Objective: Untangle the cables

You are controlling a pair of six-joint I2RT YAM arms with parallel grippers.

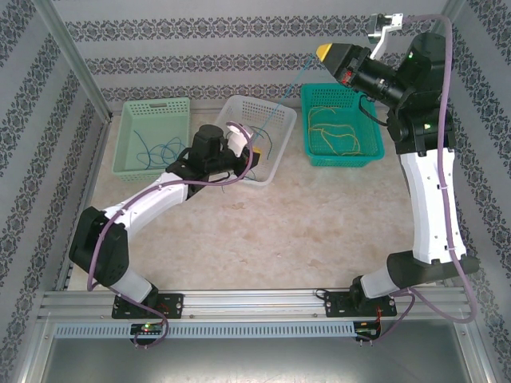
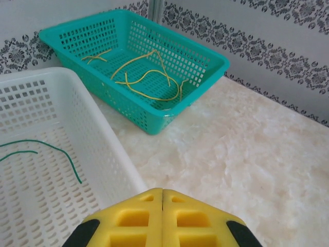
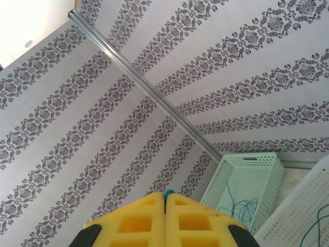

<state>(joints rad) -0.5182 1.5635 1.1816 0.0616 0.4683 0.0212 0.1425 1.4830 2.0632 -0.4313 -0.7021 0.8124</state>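
Next, my right gripper moves down toward the white basket's rim (image 1: 223, 112) (image 3: 289, 200) beside the pale green basket and releases the blue tip, since the green one holds more blue cables.
My right gripper (image 1: 322, 53) is raised high near the back wall, shut on the tip of a blue cable (image 3: 168, 193). That thin blue cable (image 1: 289, 89) slants down from it toward the white basket (image 1: 281, 112). A green cable (image 2: 62, 152) lies on the white basket's floor. My left gripper (image 2: 162, 191) is shut with nothing visible between its yellow fingers. It hovers at the white basket's near right rim (image 2: 110, 135). Yellow cables (image 2: 149, 82) lie in the teal basket (image 2: 203, 64). More blue cables (image 3: 241, 208) lie in the pale green basket (image 3: 267, 167).
The three baskets stand in a row along the back of the marble-patterned table (image 1: 319, 231): pale green (image 1: 132, 163), white, teal (image 1: 307, 128). Patterned walls close in the back and sides. An aluminium rail (image 1: 255, 303) runs along the near edge.
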